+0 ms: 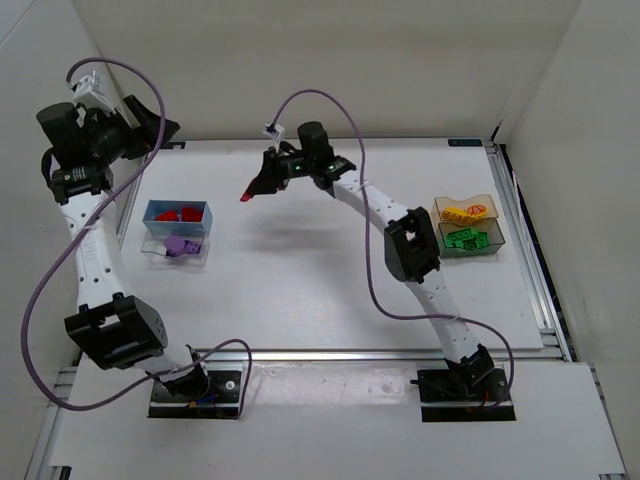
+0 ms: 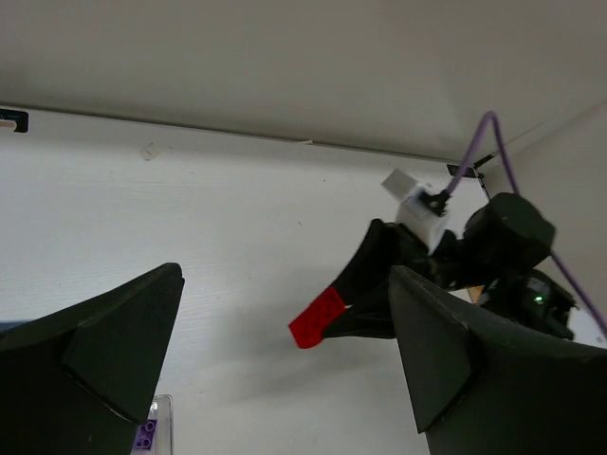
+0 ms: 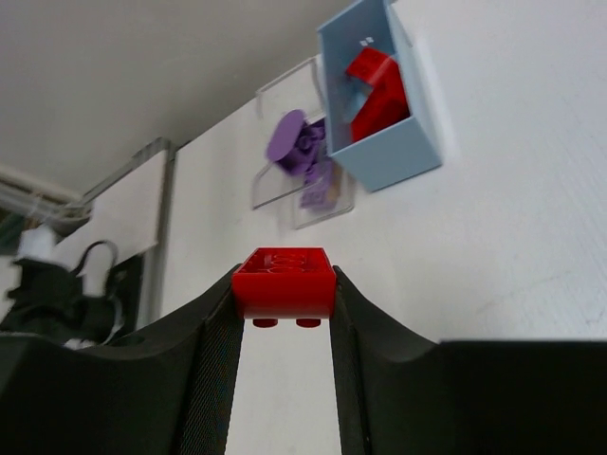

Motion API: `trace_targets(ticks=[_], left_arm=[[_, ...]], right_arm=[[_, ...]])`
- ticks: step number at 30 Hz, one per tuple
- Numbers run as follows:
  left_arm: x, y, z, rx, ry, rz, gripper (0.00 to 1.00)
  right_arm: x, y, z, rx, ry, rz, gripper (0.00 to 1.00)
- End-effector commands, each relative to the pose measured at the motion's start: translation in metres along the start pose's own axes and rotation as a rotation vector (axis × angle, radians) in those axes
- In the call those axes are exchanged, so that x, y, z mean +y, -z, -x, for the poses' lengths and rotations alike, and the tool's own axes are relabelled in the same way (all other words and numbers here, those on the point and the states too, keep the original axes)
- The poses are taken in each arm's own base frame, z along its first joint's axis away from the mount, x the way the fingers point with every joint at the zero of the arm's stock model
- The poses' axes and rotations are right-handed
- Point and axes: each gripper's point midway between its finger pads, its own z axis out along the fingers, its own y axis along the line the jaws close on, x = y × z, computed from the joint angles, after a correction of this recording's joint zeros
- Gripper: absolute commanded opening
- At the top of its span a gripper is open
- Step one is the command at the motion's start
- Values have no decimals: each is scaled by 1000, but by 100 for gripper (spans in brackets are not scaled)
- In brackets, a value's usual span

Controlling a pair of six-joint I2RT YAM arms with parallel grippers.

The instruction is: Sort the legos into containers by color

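Note:
The robot's right gripper will swing to the left in the top view next, over the closest end of the blue container, because the blue container already holds red legos.
A red lego hangs above the table's middle left, and my right gripper is shut on it. In the right wrist view the red lego sits pinched between the fingertips, studs down. The left wrist view shows the same red lego from the side. My left gripper is raised at the far left, open and holding nothing. The blue container holds red legos. A clear container in front of it holds purple legos.
At the right edge, an amber container holds yellow and orange legos. A dark-clear container holds green legos. Purple cables loop over both arms. White walls enclose the table.

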Motion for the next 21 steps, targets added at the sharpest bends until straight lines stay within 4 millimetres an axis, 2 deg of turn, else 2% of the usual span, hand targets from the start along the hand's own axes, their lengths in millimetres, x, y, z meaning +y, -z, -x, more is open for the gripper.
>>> trace_targets(ticks=[1,2,3,5,6,8,9,10,11,12,13,18,21], left_arm=[[-30,22,6,-24,-41,-76,100],[-36,29,10,-41,-61,-71,99],[-37,32,11,-45,-73,-63,99],[-41,40,10,-35,-75,-45,99],[-42,43,10,-32,-79,-39,99],[-44,49,5,-13,-72,-25,100],[-48,54,7,-19,-95,-26,100],[-48,55,5,-11,-99,-24,99],[-49,58,2,2,-91,-17,99],[-48,58,1,10,-93,-13,100],[-47,58,-2,24,-83,-6,100],[-47,59,0,20,-72,2,99],[-45,58,-1,23,-64,6,99]], right_arm=[[1,-36,35,-157,149,-70,0],[13,-51,35,-171,190,-58,0],[0,-60,28,-181,193,-89,0],[2,-79,30,-228,240,-114,0],[-8,-89,19,-227,234,-138,0],[-8,-108,11,-242,269,-167,0],[-12,-112,15,-275,288,-207,0],[-19,-118,10,-287,306,-236,0],[-14,-127,8,-308,331,-239,0],[-15,-130,12,-334,350,-267,0],[-20,-135,7,-338,368,-278,0],[-16,-153,4,-405,437,-281,2],[-22,-155,2,-426,451,-303,2]])
